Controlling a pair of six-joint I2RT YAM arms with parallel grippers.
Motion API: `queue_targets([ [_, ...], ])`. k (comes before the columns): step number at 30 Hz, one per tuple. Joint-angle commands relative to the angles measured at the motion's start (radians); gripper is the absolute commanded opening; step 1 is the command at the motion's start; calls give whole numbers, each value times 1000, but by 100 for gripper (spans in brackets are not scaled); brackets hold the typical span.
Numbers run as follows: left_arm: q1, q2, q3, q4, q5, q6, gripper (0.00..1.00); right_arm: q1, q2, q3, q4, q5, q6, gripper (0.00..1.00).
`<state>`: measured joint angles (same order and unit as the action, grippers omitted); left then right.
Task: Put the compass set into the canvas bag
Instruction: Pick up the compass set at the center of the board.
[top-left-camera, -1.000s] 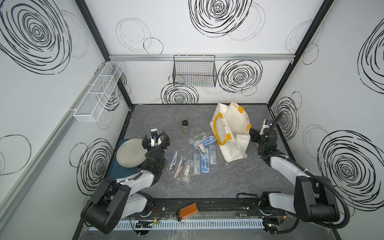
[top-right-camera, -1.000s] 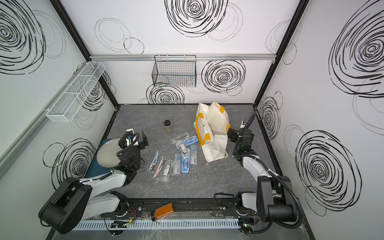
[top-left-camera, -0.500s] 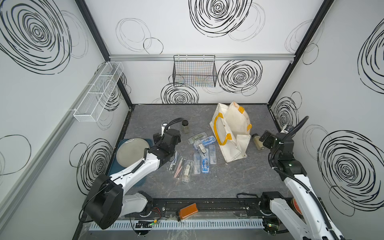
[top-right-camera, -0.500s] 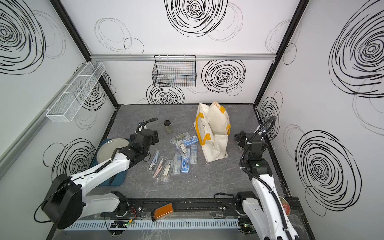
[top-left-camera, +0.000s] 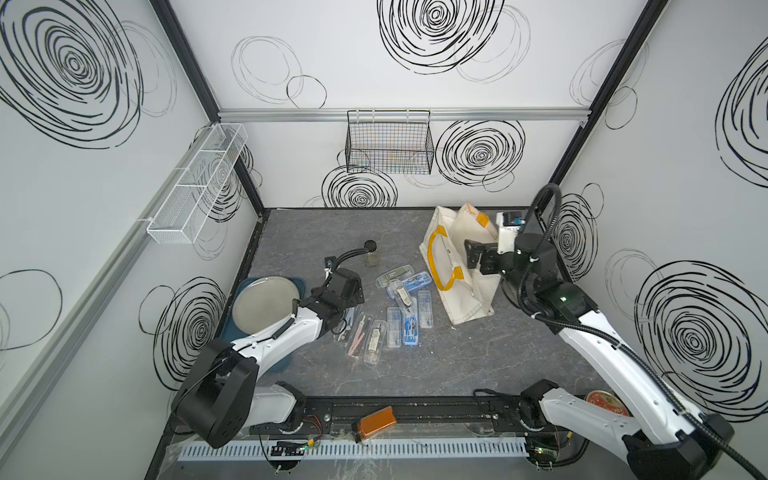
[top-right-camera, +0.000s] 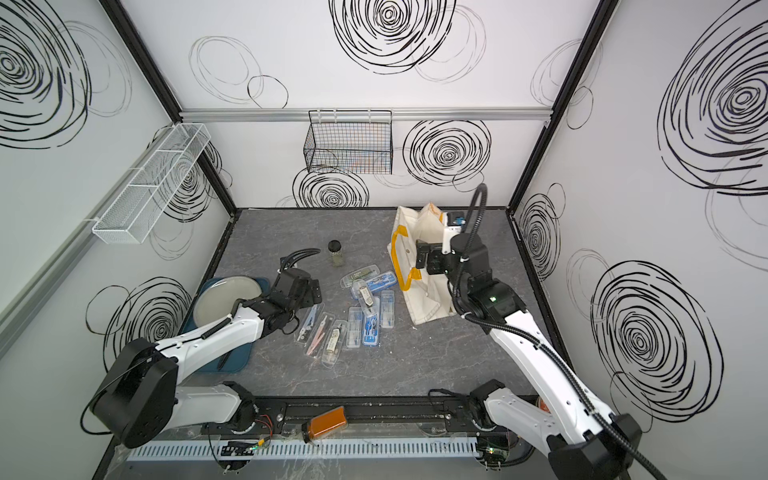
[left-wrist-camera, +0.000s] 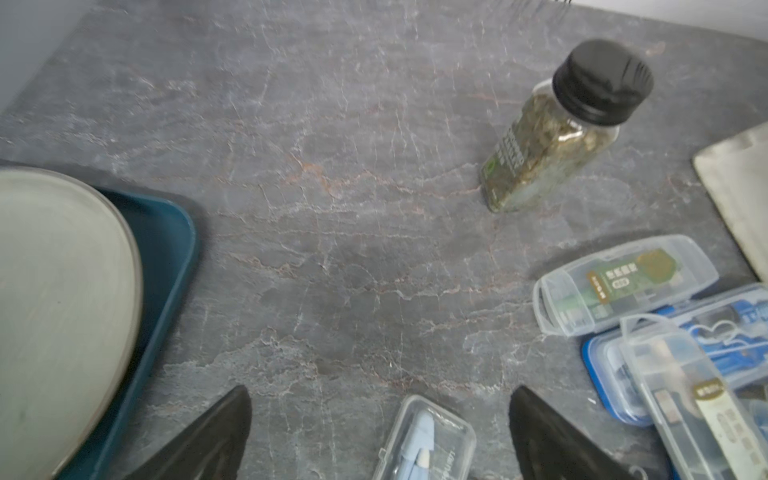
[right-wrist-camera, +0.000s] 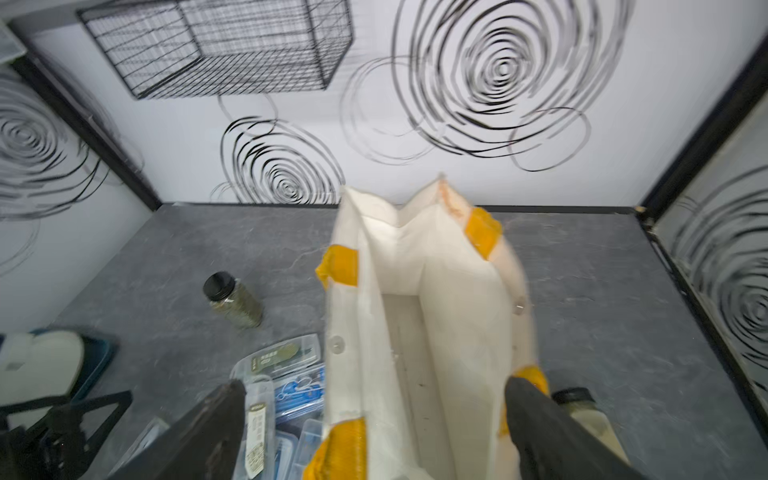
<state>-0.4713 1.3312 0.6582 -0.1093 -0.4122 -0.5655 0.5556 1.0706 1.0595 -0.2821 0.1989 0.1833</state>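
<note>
The left gripper will next come down open onto the far end of the small case (top-right-camera: 313, 310) (left-wrist-camera: 436, 425) and close across the case's sides, because that end is below the gripper's fingers.
Several clear plastic compass set cases (top-left-camera: 399, 316) lie in a loose heap mid-table in both top views (top-right-camera: 365, 311). My left gripper (top-left-camera: 351, 293) hovers open at the heap's left edge. In the left wrist view one small case (left-wrist-camera: 428, 440) lies below and between its fingertips (left-wrist-camera: 380, 399), untouched. The cream canvas bag (top-left-camera: 457, 286) with orange handles stands back right, mouth open. My right gripper (top-left-camera: 476, 255) hangs open above that mouth. In the right wrist view the bag (right-wrist-camera: 415, 291) gapes between its fingertips (right-wrist-camera: 376, 382).
A black-capped spice jar (top-left-camera: 371, 254) stands behind the cases. A grey plate (top-left-camera: 264, 305) rests on a teal tray (top-right-camera: 245, 349) at the left. A bottle (right-wrist-camera: 590, 419) lies right of the bag. A wire basket (top-left-camera: 388, 141) hangs on the back wall.
The right gripper rose and the left one sank. The left gripper reached right to the heap of cases. The right gripper swung left, ending over the bag's mouth.
</note>
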Motion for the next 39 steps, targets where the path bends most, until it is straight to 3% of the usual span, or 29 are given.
queue_targets([
  [1, -8, 21, -15, 31, 47, -25, 99, 118, 107, 63, 66, -12, -97, 100],
  [7, -24, 80, 9, 5, 50, -31, 99, 238, 334, 153, 124, -77, -105, 100],
  [12, -45, 135, 18, 9, 75, -45, 95, 248, 474, 200, 166, -190, -14, 100],
  [18, -54, 200, 45, 5, 95, -42, 88, 246, 592, 244, 155, -202, 53, 100],
  [29, -56, 292, 78, -30, 108, -42, 79, 218, 655, 225, 192, -249, 102, 100],
  [39, -42, 335, 78, 1, 113, -43, 62, 204, 676, 216, 207, -271, 113, 100],
])
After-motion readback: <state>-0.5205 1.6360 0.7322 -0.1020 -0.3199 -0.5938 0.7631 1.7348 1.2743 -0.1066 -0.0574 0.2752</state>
